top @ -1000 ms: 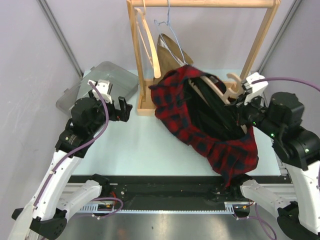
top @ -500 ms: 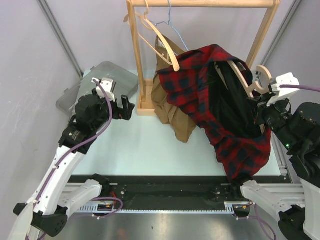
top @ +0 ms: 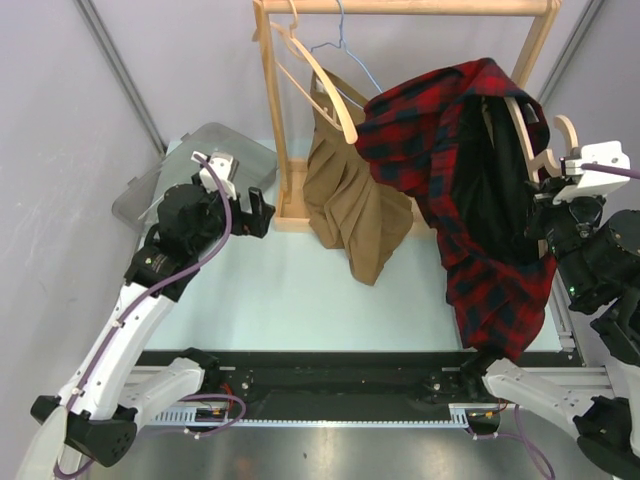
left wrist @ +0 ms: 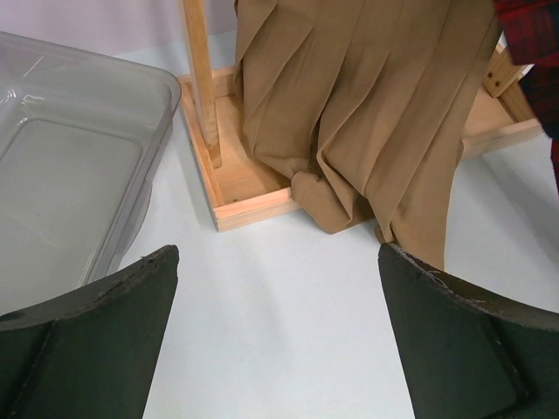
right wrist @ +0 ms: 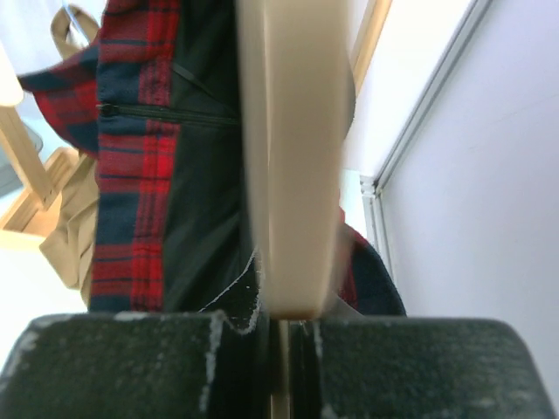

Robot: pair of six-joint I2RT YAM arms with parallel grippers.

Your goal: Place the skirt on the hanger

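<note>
My right gripper moves outward next, sets the hanger's hook over the bare end of the rack's top bar (top: 518, 7) and lets go, since that end lies outward.
The red plaid skirt (top: 470, 130) with its black lining hangs draped over a wooden hanger (top: 532, 140), lifted off the table at the right, close to the rack's right post. My right gripper (top: 558, 198) is shut on that hanger just below its hook. In the right wrist view the hanger (right wrist: 293, 157) rises straight out of the shut right gripper (right wrist: 284, 327), with the skirt (right wrist: 131, 175) to its left. My left gripper (top: 250, 212) hovers open and empty over the table near the rack's base; the wrist view of the left gripper (left wrist: 279, 332) shows bare table between the fingers.
A wooden clothes rack (top: 400, 8) stands at the back, its base (left wrist: 253, 205) on the table. A tan pleated skirt (top: 350, 200) hangs from it on a wire hanger, beside a bare wooden hanger (top: 315, 75). A clear plastic bin (top: 200, 165) sits at the left.
My right arm has carried the hanger and plaid skirt further up and to the right, uncovering the tan skirt. The left arm has crept slightly toward the rack.
</note>
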